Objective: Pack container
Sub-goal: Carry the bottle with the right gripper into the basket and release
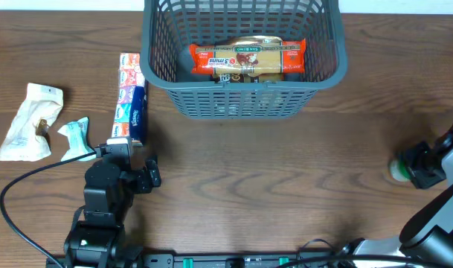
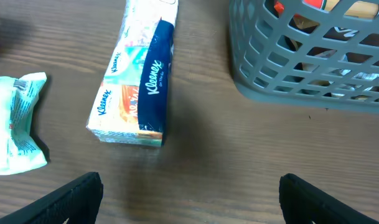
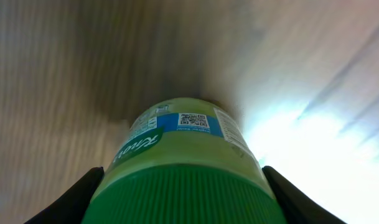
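Observation:
The bottle (image 1: pixel 397 170) is still outside the container, so the robot's right gripper will next rise, carry it outward over the container's rim, go down and let go of it on the orange snack packet (image 1: pixel 247 56).
The dark grey lattice container (image 1: pixel 241 83) stands at the back centre and holds an orange snack packet (image 1: pixel 247 56); its corner shows in the left wrist view (image 2: pixel 301 68). My left gripper (image 1: pixel 129 155) (image 2: pixel 190 186) is open and empty, just in front of a Kleenex tissue pack (image 1: pixel 131 97) (image 2: pixel 136 87) that lies left of the container. My right gripper (image 1: pixel 413 167) (image 3: pixel 184 180) is at the far right with its fingers against both sides of a green-capped bottle (image 1: pixel 397 170) (image 3: pixel 177 143).
A small white-and-teal packet (image 1: pixel 76 138) (image 2: pixel 15 121) lies left of the tissue pack, and a beige bag (image 1: pixel 31 123) lies further left. A black cable trails from the left arm across the front left of the wooden table.

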